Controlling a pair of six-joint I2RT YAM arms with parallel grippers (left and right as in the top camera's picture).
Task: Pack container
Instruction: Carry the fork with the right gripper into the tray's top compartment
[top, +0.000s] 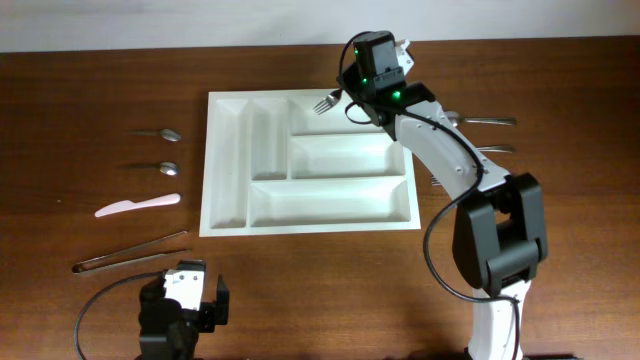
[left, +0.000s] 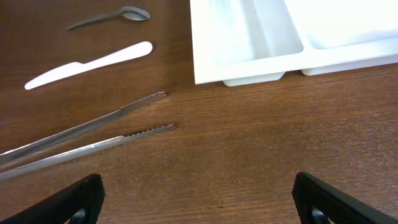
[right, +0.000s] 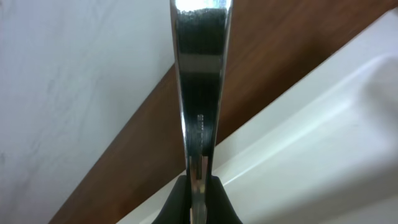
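Observation:
Next I should turn my right gripper to line up the fork and bring it back and down into the container's far compartment, since it slants across the container's far side.
The container, a large white cutlery tray, lies in the middle of the table, and all its compartments look bare. My right gripper hangs over its far right compartment, shut on a metal fork whose tines point left. In the right wrist view the fork's handle runs up from my right gripper, with the container's wall behind it. My left gripper sits low near the front edge, open and holding nothing. Its own view shows the left gripper over bare wood, with the container's corner ahead.
Left of the tray lie two spoons, a white plastic knife and metal tongs. The tongs' tips lie just ahead of my left gripper. More metal cutlery rests right of the tray, partly under the right arm.

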